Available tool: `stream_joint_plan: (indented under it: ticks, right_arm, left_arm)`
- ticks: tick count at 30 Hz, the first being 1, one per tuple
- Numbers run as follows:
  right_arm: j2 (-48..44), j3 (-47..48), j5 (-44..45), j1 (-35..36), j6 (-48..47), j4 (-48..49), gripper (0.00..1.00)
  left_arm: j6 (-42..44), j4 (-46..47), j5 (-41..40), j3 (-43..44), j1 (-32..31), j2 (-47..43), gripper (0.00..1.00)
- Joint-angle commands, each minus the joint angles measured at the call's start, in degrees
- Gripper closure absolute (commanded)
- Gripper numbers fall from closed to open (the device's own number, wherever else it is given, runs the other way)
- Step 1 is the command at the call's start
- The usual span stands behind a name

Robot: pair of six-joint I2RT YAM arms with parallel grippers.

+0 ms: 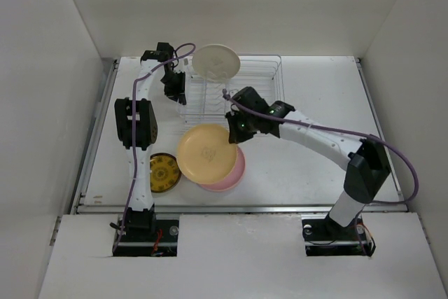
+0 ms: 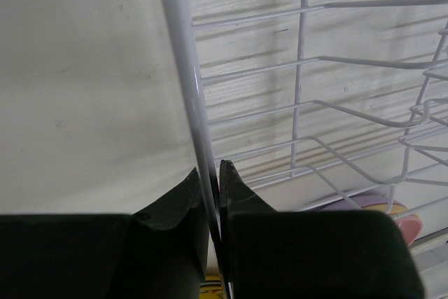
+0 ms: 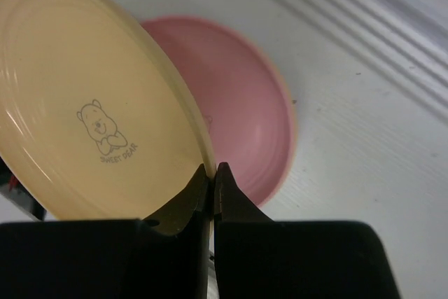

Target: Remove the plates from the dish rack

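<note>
The robot's right gripper next needs to move down, lay the tilted tan-yellow plate flat onto the pink plate (image 1: 234, 171) (image 3: 241, 106), which lies below and back from the gripper, and let go of the tan-yellow plate's rim.
The silver wire dish rack (image 1: 252, 85) stands at the back middle of the table. A cream plate (image 1: 216, 61) stands upright at its far left end. My left gripper (image 1: 175, 91) is shut on the rack's left rim wire (image 2: 189, 68), which runs up between its fingertips (image 2: 210, 176). My right gripper (image 1: 234, 133) is shut on the rim of a tan-yellow plate (image 1: 206, 152), which carries a bear print (image 3: 98, 103). It holds the plate tilted over a pink plate (image 1: 234, 171) lying on the table (image 3: 245, 117). No lavender plate shows in the top view.
A small yellow patterned dish with a dark rim (image 1: 164, 171) lies at the front left beside the left arm. Slivers of lavender, tan and pink (image 2: 381, 208) show through the rack wires in the left wrist view. White walls enclose the table on three sides.
</note>
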Motion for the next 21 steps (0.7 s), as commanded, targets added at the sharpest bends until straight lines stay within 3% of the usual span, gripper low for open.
stream_joint_plan:
  ticks: [1, 9, 10, 12, 13, 14, 19, 20, 21]
  right_arm:
    - [1.4, -2.8, -4.3, 0.5, -3.2, 5.5, 1.00]
    - [2.5, -8.7, -2.8, 1.1, -2.5, 6.2, 1.00]
    - [2.5, -8.7, -1.9, 1.1, -2.5, 6.2, 0.95]
    - [2.5, -9.2, 1.9, 1.1, -1.8, 6.2, 0.81]
    - [2.5, -9.2, 3.2, 1.1, -1.8, 5.7, 0.56]
    - [2.5, -8.6, 3.2, 1.1, -1.8, 5.7, 0.45]
    - [1.9, 2.3, 5.9, 1.1, -2.9, -1.6, 0.23]
    - [1.2, 4.5, 7.2, 1.1, -3.8, -2.1, 0.05]
    - [0.3, 8.3, 10.0, 1.1, -4.7, -0.6, 0.00]
  left_arm:
    - [1.3, -4.9, 0.6, 1.7, 0.2, -4.5, 1.00]
    - [1.3, -4.9, 0.1, 0.1, 0.2, -5.1, 1.00]
    - [0.7, -4.9, 0.1, 0.1, 0.2, -5.1, 1.00]
    - [0.7, -4.9, 0.1, 0.1, 0.2, -5.1, 1.00]
    - [0.7, -4.9, 0.1, 0.1, 0.2, -5.1, 1.00]
    - [0.7, -4.9, 0.1, 0.1, 0.2, -5.1, 1.00]
    - [1.2, -4.9, 0.1, 0.1, 0.2, -5.1, 1.00]
    - [1.2, -4.9, 0.1, 0.1, 0.2, -5.1, 1.00]
    - [1.2, -4.9, 0.1, 0.1, 0.2, -5.1, 1.00]
